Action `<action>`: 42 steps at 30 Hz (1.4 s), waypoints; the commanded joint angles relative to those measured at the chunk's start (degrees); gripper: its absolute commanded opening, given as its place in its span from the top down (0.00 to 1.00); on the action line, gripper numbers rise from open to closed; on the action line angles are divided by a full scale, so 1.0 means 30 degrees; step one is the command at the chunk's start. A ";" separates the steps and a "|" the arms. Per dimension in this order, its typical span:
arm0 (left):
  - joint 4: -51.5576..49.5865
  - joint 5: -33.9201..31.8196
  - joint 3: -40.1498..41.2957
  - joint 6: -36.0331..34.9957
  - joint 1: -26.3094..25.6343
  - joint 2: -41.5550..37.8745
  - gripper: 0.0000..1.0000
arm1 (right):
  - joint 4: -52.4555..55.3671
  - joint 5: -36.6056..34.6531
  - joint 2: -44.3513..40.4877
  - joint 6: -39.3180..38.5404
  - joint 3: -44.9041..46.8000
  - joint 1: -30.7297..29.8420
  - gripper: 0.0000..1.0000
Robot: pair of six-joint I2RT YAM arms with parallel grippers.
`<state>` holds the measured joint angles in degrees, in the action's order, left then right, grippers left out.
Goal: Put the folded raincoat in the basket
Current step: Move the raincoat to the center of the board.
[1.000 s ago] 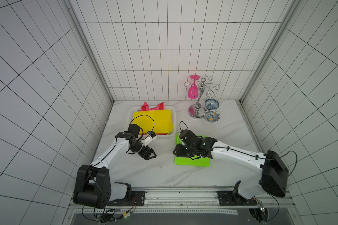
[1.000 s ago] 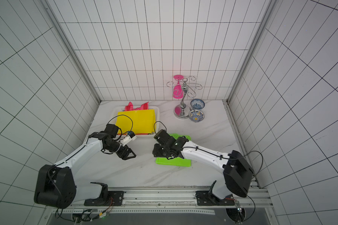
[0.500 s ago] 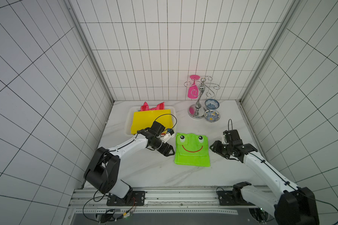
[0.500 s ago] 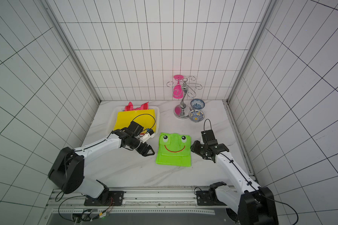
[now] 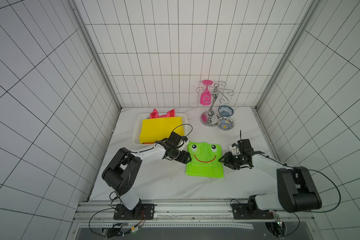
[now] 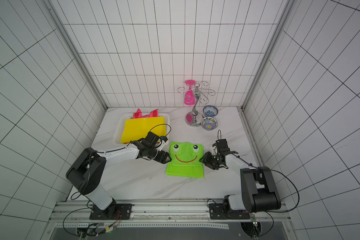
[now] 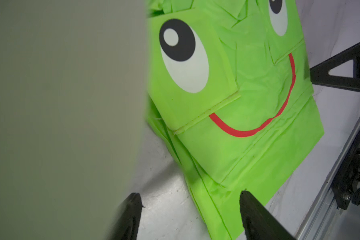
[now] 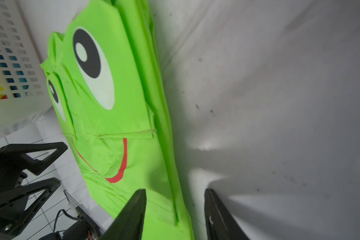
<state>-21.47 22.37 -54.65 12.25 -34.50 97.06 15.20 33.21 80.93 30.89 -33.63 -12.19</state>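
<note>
The raincoat's side hem (image 5: 222, 163) (image 8: 182, 212) is already between the open fingers of my right gripper, so I will move it gently a little toward the frog's smile and close it.
The folded raincoat (image 5: 205, 164) (image 6: 185, 165) is bright green with a frog face and lies flat in the middle of the table. The white basket (image 5: 136, 133) (image 6: 117, 133) stands behind and to its left. My left gripper (image 5: 188, 159) (image 6: 168, 159) is open at the raincoat's left edge. In the left wrist view its jaws (image 7: 190, 199) straddle the edge of the green cloth (image 7: 247, 104). My right gripper (image 5: 222, 161) (image 6: 202, 160) is open at the right edge. Its jaws (image 8: 175, 193) stand on either side of that hem (image 8: 112, 124), low over the table.
A yellow folded item (image 5: 160, 128) and a red one (image 5: 162, 114) lie in the basket, whose perforated wall (image 8: 13, 62) shows in the right wrist view. A chrome rack (image 5: 213, 104) with a pink glass (image 5: 206, 95) and two patterned bowls (image 5: 225, 123) stand at the back right.
The right arm came off the top of the raincoat, swung out right, and returned to its right edge. The left gripper moved right from beside the basket to the left edge.
</note>
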 commanded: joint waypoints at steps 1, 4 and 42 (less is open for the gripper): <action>0.1337 -0.0645 0.0062 0.1167 -0.0130 0.0848 0.25 | -0.0162 0.0811 0.0560 -0.0657 0.0064 0.0218 0.51; 0.1548 -0.0655 -0.0485 0.1634 -0.0377 0.1688 0.29 | 0.0139 0.1040 0.0845 -0.0807 -0.0164 0.0283 0.52; -0.0483 0.1883 -0.1041 -0.0175 -0.1537 0.0044 0.44 | 0.4533 0.0421 -0.7156 0.2117 0.2077 0.0458 1.00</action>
<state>-20.78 25.56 -58.76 13.28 -38.72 100.07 17.98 39.20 64.10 35.42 -29.32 -10.87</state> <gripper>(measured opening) 0.537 0.057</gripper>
